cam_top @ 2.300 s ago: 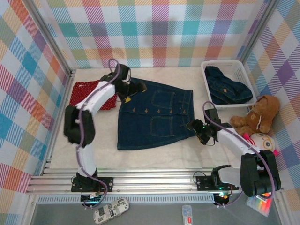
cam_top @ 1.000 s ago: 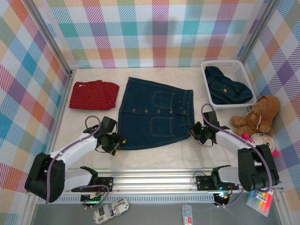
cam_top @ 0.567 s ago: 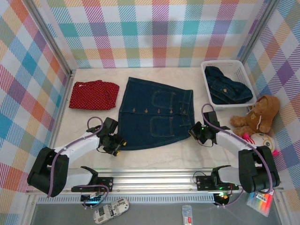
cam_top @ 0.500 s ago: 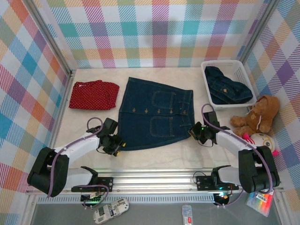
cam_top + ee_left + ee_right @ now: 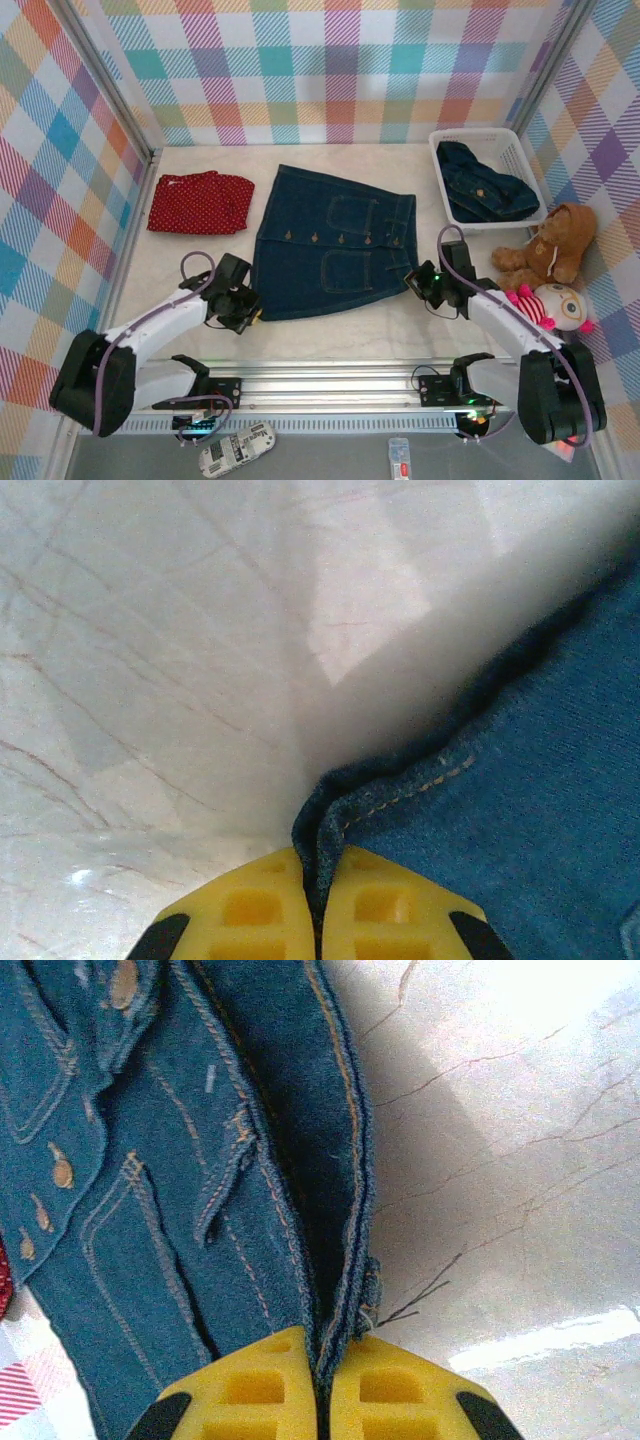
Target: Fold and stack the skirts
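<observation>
Next, my left gripper lifts the pinched hem corner, carries it outward to above the far hem corner (image 5: 283,171) and releases it from the air, as the skirt lies unfolded.
A dark blue denim skirt (image 5: 330,245) with buttons and pockets lies spread flat mid-table. My left gripper (image 5: 243,305) is shut on its near left hem corner; the yellow fingers (image 5: 250,910) pinch a fold of denim (image 5: 520,780). At the near right corner my right gripper (image 5: 425,283) is shut on the skirt's side edge, the denim (image 5: 150,1210) squeezed between its fingers (image 5: 400,1390). A red skirt with white dots (image 5: 200,202) lies folded at the far left. Another dark denim skirt (image 5: 485,185) sits crumpled in the basket.
The white slatted basket (image 5: 475,133) stands at the far right. A brown teddy bear (image 5: 548,248) and a pink-and-white doll (image 5: 555,300) lie near the right wall. Plaid walls close in three sides. A metal rail (image 5: 320,385) runs along the near edge.
My left gripper moved from the skirt's far left to its near left corner and shut on it. The right gripper shut on the near right corner and shifted slightly.
</observation>
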Robot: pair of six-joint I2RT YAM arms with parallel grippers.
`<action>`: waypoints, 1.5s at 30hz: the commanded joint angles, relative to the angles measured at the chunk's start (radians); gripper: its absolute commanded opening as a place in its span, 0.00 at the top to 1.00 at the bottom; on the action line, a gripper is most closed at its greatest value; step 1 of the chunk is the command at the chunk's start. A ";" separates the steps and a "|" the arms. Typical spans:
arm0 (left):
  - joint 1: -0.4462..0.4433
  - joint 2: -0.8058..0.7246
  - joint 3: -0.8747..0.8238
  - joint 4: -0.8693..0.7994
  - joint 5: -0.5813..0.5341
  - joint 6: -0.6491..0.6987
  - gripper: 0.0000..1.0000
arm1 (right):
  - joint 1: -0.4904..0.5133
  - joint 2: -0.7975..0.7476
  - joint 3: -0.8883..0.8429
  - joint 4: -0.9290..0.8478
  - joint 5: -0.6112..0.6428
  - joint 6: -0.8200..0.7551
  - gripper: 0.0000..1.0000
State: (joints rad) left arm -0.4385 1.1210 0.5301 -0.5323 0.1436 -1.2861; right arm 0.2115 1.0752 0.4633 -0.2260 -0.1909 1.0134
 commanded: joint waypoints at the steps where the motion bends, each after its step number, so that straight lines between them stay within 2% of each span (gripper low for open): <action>1: 0.000 -0.084 0.108 -0.102 -0.141 0.065 1.00 | 0.002 -0.045 0.026 -0.015 0.040 0.031 1.00; 5: 0.026 -0.064 0.358 -0.191 -0.285 0.232 1.00 | -0.001 -0.026 0.129 -0.002 0.075 0.028 1.00; 8: 0.035 0.023 0.532 -0.121 -0.387 0.376 1.00 | 0.000 0.028 0.218 0.027 0.143 0.064 1.00; 13: 0.067 0.258 0.836 -0.003 -0.507 0.587 1.00 | -0.004 0.149 0.324 0.147 0.261 0.123 1.00; 18: 0.094 0.489 1.088 0.046 -0.499 0.708 1.00 | -0.012 0.316 0.454 0.210 0.283 0.131 1.00; 23: 0.112 0.679 1.293 0.022 -0.477 0.777 1.00 | -0.016 0.457 0.579 0.164 0.341 0.169 0.96; 31: 0.130 0.910 1.517 -0.050 -0.429 0.785 1.00 | -0.023 0.607 0.703 0.125 0.383 0.195 0.90; 37: 0.133 0.997 1.599 -0.089 -0.425 0.772 1.00 | -0.026 0.681 0.759 0.114 0.376 0.203 0.88; 41: 0.149 1.104 1.723 -0.120 -0.381 0.762 1.00 | -0.043 0.740 0.819 0.112 0.364 0.210 0.76; 43: 0.164 1.221 1.910 -0.202 -0.302 0.774 0.93 | -0.053 0.775 0.868 0.117 0.315 0.197 0.70; 44: 0.169 1.300 2.052 -0.299 -0.279 0.773 0.75 | -0.055 0.782 0.886 0.127 0.285 0.183 0.65; 45: 0.173 1.361 2.180 -0.375 -0.256 0.772 0.51 | -0.053 0.785 0.896 0.137 0.262 0.166 0.57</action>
State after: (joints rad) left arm -0.3004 2.3737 2.4844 -0.7410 -0.1886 -0.5243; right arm 0.1658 1.8458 1.3060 -0.1066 0.1272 1.2098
